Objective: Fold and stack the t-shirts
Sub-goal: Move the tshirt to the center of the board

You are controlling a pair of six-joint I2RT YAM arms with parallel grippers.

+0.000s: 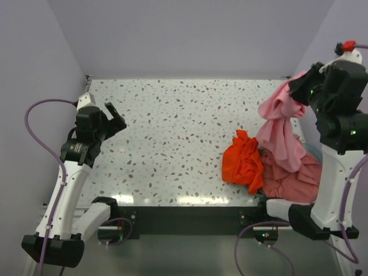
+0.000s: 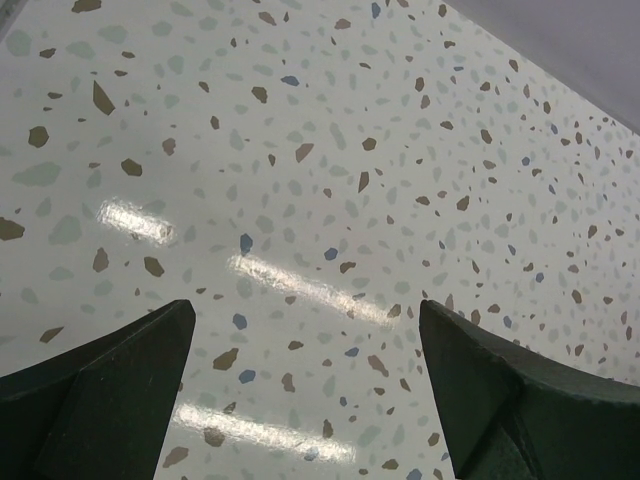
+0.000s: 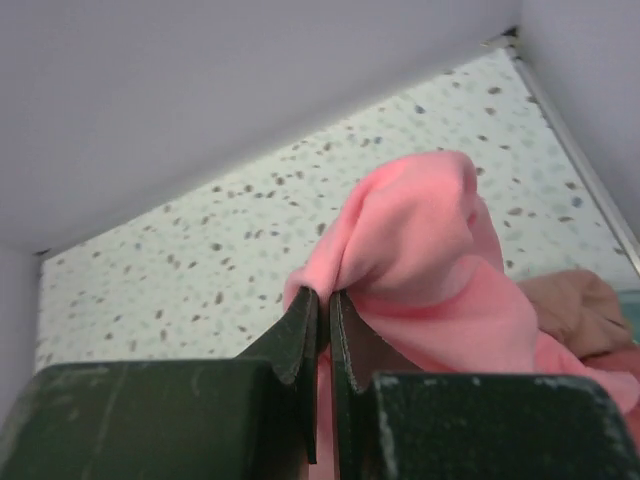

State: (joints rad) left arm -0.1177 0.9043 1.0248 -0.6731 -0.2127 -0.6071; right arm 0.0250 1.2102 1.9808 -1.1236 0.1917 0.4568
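Note:
Next, my right gripper carries the light pink t-shirt away from the pile, over the table's middle [image 1: 183, 140] [image 3: 238, 292] and down.
My right gripper [image 1: 300, 85] is shut on the light pink t-shirt [image 1: 280, 129] and holds it high at the right side; the cloth hangs down over the pile. In the right wrist view the gripper [image 3: 324, 296] pinches a fold of the pink t-shirt [image 3: 420, 250]. The bright orange-red t-shirt [image 1: 242, 161] lies crumpled on the table at the right front. The darker salmon-pink t-shirt [image 1: 293, 178] lies bunched to its right; it also shows in the right wrist view [image 3: 570, 315]. My left gripper [image 1: 115, 118] is open and empty over the left of the table [image 2: 305, 310].
A pale teal cloth [image 1: 313, 150] shows behind the salmon shirt at the right wall. The speckled table [image 1: 172, 132] has walls at the back and both sides. The right arm's base [image 1: 310, 218] stands by the pile.

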